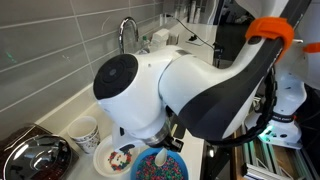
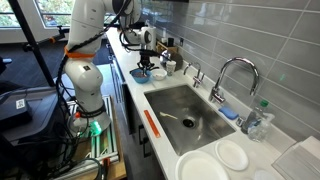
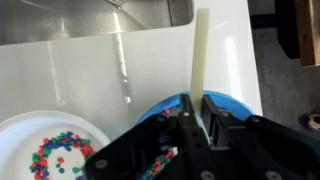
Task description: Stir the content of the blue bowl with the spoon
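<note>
My gripper is next going to lower the cream spoon (image 3: 199, 55) slightly at the blue bowl of beads. Then it will release the spoon.
The blue bowl (image 1: 160, 167) sits at the counter's front edge, filled with multicoloured beads (image 1: 150, 171). It also shows in an exterior view (image 2: 141, 74), small and far off. In the wrist view the blue bowl (image 3: 228, 103) lies right under my gripper (image 3: 196, 118), with beads (image 3: 155, 163) visible beside the fingers. My gripper is shut on the cream spoon (image 3: 199, 55), whose handle sticks up between the fingers. In an exterior view the spoon's bowl end (image 1: 160, 156) dips into the beads.
A white bowl (image 1: 117, 157) with a few beads sits beside the blue bowl, also in the wrist view (image 3: 40, 140). A patterned cup (image 1: 87, 132), a metal pan (image 1: 35, 157), the faucet (image 2: 228, 75), sink (image 2: 190, 112) and white plates (image 2: 215, 160) are near.
</note>
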